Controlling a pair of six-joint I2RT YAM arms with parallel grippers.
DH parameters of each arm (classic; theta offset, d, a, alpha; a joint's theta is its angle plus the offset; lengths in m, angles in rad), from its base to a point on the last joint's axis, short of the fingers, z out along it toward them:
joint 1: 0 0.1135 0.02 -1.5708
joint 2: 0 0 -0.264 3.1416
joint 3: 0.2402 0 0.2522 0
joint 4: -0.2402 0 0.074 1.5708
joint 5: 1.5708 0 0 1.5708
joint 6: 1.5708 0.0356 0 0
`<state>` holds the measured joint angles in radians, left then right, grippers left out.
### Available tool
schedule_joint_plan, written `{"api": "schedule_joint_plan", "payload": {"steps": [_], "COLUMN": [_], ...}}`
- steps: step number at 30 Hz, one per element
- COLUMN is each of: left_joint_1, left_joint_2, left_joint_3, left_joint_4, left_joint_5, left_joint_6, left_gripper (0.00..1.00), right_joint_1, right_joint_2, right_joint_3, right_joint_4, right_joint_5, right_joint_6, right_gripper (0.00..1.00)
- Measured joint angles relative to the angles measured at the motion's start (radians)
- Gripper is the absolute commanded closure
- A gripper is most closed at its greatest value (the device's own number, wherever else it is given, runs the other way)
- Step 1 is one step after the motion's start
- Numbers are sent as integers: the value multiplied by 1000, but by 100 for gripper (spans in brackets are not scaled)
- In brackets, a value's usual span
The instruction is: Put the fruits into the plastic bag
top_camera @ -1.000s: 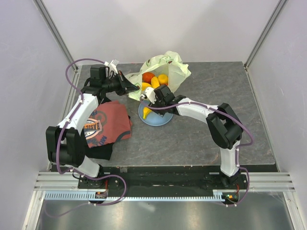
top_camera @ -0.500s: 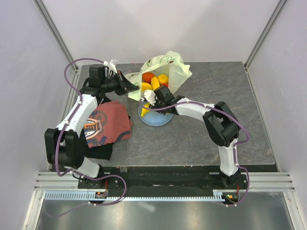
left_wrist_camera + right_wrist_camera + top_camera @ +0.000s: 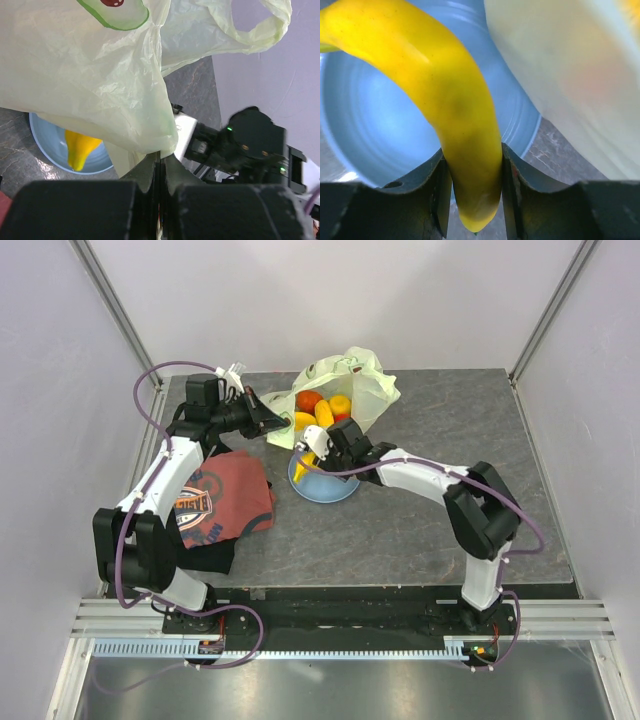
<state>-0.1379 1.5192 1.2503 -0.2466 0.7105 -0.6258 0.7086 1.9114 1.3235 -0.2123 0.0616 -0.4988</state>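
My right gripper raises the banana (image 3: pixel 304 469) next, carries it outward over the held-up rim of the bag's opening (image 3: pixel 316 414), then lowers and releases it, as the bag opens there.
The pale yellow-green plastic bag (image 3: pixel 362 380) lies at the back of the table with its mouth toward the plate; an orange-red fruit (image 3: pixel 309 400), an orange one (image 3: pixel 340 405) and yellow ones (image 3: pixel 304 421) show inside. My left gripper (image 3: pixel 283 424) is shut on the bag's edge (image 3: pixel 150 125) and holds it up. My right gripper (image 3: pixel 313 452) is shut on a yellow banana (image 3: pixel 455 105) over the blue plate (image 3: pixel 370 135); the banana (image 3: pixel 304 469) also shows in the top view over the plate (image 3: pixel 330 487). A red fruit shows too.
A red printed T-shirt (image 3: pixel 225 502) lies on a dark cloth at the left, beside my left arm. The bag's handle loop (image 3: pixel 260 25) hangs at the far side. The table's back edge runs just behind the bag.
My right arm has shifted a little, its elbow swinging right, with the banana held over the plate. The left gripper and the bag stay in place.
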Motion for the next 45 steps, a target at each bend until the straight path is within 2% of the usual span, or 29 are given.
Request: {"api": "schedule_joint_plan", "payload": {"steps": [5,12,17,23,30,38,45], "left_joint_1": [0,0,0,0,0,0,0], "left_joint_2": [5,25,26,25,9,-2,-2], "left_joint_3": [1,4,4,4,-23,-31,-31], "left_joint_4": [18,22,39,42,47,47,50], "left_joint_5": [-1,-1,-1,-1,-1,0,7], "left_joint_6": [-13,-25,-35,-36,-36,-38,-60], "left_gripper": [98,98,98,98,99,99,98], "right_joint_1": [37,62,39,-51,-87,-104,-114], "right_joint_2": [-145,-330,-391,-369,-294,-241,-169], "right_joint_3": [-9,-53,-58,-23,149,175,91], "right_joint_4": [-59,-146,-146,-140,-108,105,337], "right_joint_5": [-24,-108,-134,-136,-90,-56,-38], "right_joint_6": [39,181,292,397,444,426,381], "right_gripper": [100,100,100,100,100,100,100]}}
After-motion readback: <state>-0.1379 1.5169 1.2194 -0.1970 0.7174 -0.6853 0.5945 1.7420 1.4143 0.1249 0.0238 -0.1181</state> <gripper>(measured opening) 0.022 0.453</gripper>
